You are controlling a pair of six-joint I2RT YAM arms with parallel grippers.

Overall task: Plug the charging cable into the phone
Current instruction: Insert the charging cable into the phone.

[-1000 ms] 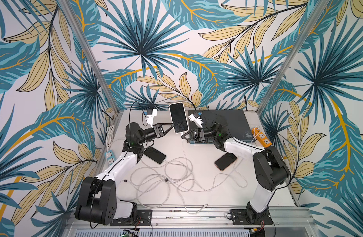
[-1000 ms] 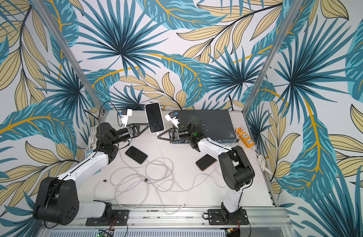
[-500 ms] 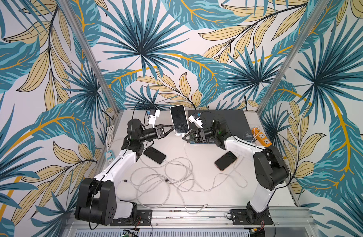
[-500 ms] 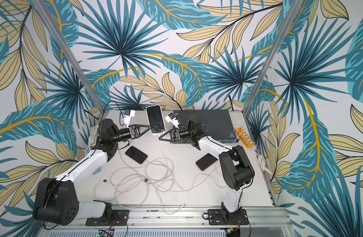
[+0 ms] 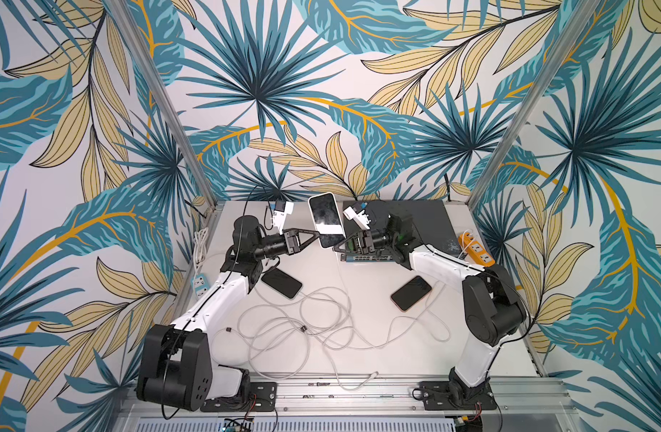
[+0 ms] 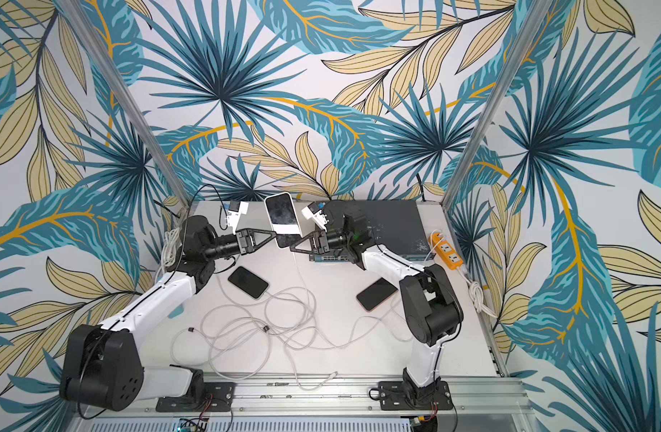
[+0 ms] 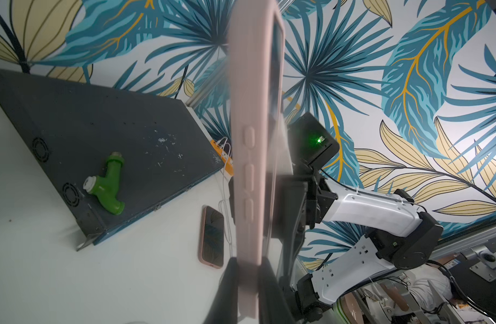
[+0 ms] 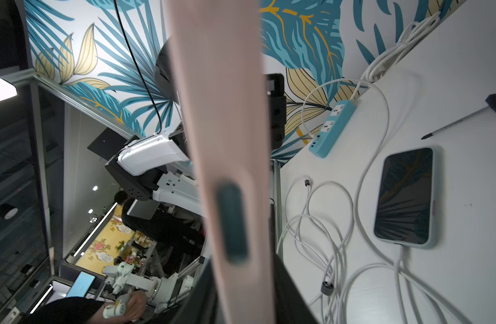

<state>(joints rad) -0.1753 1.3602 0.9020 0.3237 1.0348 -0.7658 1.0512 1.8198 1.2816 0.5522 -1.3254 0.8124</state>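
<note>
Next, my left gripper comes down, tilts the held phone flat onto the open tabletop and releases, as bare tabletop shows between dark phone and switch box.
The phone (image 5: 325, 218) in its pale pink case is held upright above the back of the table, screen up in both top views (image 6: 282, 218). My left gripper (image 5: 317, 235) is shut on its lower left edge; the wrist view shows the case's button side (image 7: 255, 140) pinched between the fingers (image 7: 248, 263). My right gripper (image 5: 338, 247) meets the phone's lower end from the other side. Its jaws stand apart on either side of the case edge (image 8: 227, 112). A white charging cable (image 5: 342, 276) rises from the table to that lower end; its plug is hidden.
Two more phones lie on the table, a dark one (image 5: 281, 283) and a pink-edged one (image 5: 411, 293), both with cables. Loose white cables (image 5: 303, 325) are tangled mid-table. A dark switch box (image 5: 426, 224) sits at the back right, an orange power strip (image 5: 476, 248) beside it.
The right gripper's jaws have parted at the phone's lower end. The left gripper has kept hold of the phone, which has barely shifted.
</note>
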